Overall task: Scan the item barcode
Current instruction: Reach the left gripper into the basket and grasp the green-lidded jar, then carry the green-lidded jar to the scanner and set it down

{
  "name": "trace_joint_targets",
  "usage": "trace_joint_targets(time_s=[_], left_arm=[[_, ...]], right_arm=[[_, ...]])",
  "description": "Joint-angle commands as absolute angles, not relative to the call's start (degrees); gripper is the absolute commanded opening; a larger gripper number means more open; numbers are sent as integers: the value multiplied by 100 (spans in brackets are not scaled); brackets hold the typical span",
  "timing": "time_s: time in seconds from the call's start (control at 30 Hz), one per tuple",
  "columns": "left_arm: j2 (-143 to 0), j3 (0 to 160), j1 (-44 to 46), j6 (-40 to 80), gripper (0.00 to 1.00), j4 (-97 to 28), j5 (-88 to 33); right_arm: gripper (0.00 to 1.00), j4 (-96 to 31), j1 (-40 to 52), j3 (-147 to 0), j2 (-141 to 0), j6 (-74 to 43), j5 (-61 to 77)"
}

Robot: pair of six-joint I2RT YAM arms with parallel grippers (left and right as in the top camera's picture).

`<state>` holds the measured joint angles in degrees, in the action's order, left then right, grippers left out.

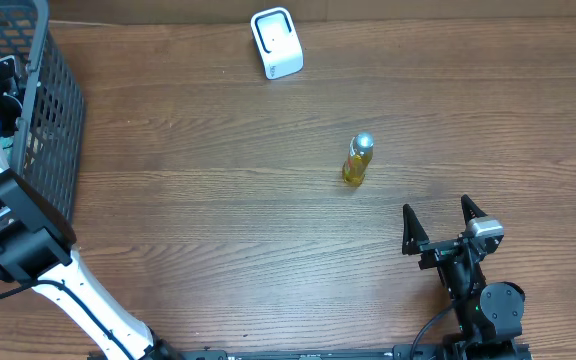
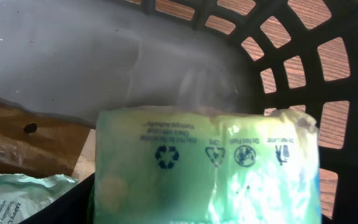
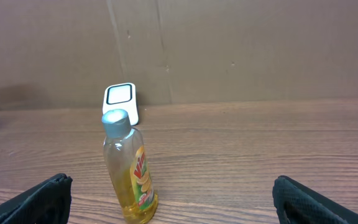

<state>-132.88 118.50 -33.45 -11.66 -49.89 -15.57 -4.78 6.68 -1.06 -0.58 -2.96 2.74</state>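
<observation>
I should lift my left gripper out of the basket (image 1: 58, 110), then lower it to release the item on the clear tabletop (image 1: 302, 163) spot beside the yellow bottle.
A green packet (image 2: 207, 155) with recycling marks printed on it fills the left wrist view, inside the black mesh basket (image 2: 303, 56). My left gripper (image 2: 197, 211) is down in the basket (image 1: 58, 110) at the packet. One dark finger (image 2: 67, 202) shows at the packet's left edge and the other is hidden, so what the jaws grip, if anything, is unclear. The white scanner (image 1: 276, 42) stands at the table's far edge. My right gripper (image 1: 443, 228) rests open near the front right, nothing between its fingers.
A yellow bottle with a silver cap (image 1: 358, 160) stands upright mid-table, just ahead of the right gripper (image 3: 173, 202), with the scanner (image 3: 122, 99) behind it. The basket also holds a brown packet (image 2: 23, 146) and a pale green wrapper (image 2: 17, 193), with part of its grey floor bare.
</observation>
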Motion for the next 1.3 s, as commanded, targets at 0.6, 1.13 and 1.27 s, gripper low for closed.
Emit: trace_joint_targets(time_s=[0.6,1.13,1.27], left_arm=[[-10604,13640,-3081,-694,51,-5551,-1164],[-9907,13364,-132,460,46,-8241,-895],[-10252,13061,762,838,47,-8541,-309]], right_arm=[[100,-462,631,-45,-16,-276,266],[100,-464,631,-45,-16,-274,266],[100,-462,631,-45,-16,-274,266]])
